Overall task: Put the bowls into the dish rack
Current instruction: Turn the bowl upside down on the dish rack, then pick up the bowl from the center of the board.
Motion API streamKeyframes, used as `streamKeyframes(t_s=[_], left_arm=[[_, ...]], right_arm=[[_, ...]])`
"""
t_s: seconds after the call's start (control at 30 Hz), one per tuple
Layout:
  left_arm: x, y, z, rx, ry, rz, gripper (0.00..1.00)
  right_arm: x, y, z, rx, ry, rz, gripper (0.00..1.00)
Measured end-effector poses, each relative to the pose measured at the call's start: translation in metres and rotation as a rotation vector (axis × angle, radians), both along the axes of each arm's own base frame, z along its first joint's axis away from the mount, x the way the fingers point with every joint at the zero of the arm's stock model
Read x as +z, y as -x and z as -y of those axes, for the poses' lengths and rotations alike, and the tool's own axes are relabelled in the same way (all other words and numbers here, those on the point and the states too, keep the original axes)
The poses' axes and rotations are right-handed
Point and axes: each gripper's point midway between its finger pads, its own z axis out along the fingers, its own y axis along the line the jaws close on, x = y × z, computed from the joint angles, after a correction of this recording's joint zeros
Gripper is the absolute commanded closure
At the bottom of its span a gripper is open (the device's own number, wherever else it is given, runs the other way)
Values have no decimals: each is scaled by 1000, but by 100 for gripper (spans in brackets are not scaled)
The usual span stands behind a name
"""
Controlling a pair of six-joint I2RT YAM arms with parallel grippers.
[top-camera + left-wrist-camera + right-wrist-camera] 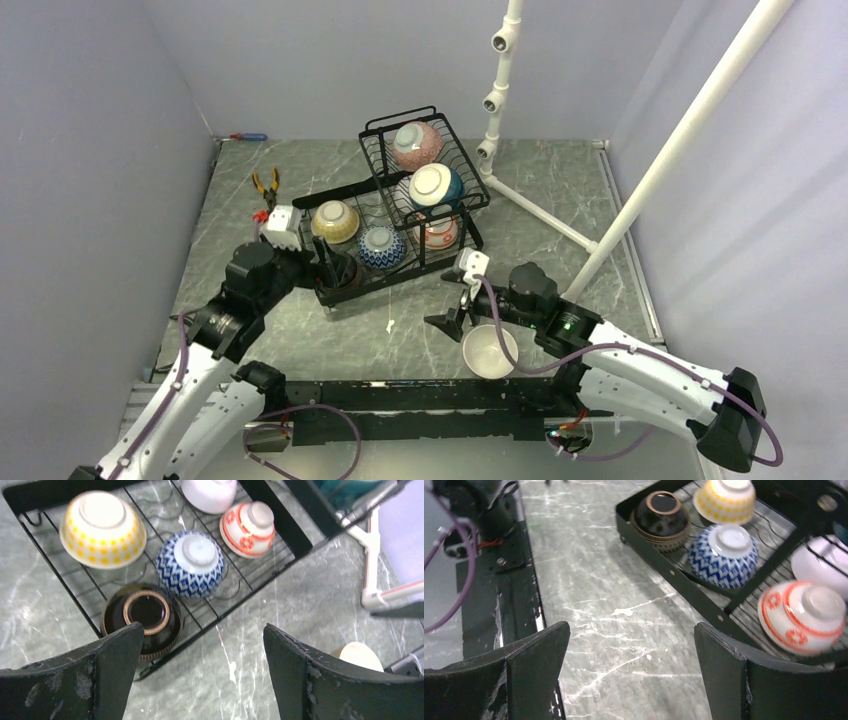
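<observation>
My left gripper turns, moves to the right in the top view and lowers onto the cream bowl's near rim (478, 373) next, with the cream bowl outside the rack (345, 292).
The black wire dish rack (345, 292) holds upside-down bowls on its base: yellow (335, 221), blue-patterned (382, 247), red-patterned (437, 232) and brown (142, 615). Its raised basket carries a teal-and-white bowl (435, 186) and a pink bowl (417, 143). A cream bowl (490, 350) stands upright on the table near the front. My left gripper (200, 630) hangs open and empty over the rack's near corner, beside the brown bowl. To the left of the cream bowl, my right gripper (631, 626) is open over bare table with nothing between its fingers.
A white pipe stand (500, 90) rises behind and to the right of the rack, with a slanting pipe (680, 140) on the right. Orange-handled pliers (266, 185) lie at the back left. Grey walls close in the table.
</observation>
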Motion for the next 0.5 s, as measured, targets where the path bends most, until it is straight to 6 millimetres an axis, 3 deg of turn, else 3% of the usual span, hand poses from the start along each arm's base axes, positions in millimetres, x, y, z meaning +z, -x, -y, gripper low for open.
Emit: streamKeyframes(t_s=[0.17, 0.5], left_arm=[[-26, 23, 7, -84, 34, -2, 6], [-13, 30, 65, -438, 87, 74, 6]], right_arm=[[-3, -16, 19, -197, -41, -75, 0], [-31, -37, 42, -432, -4, -224, 0]])
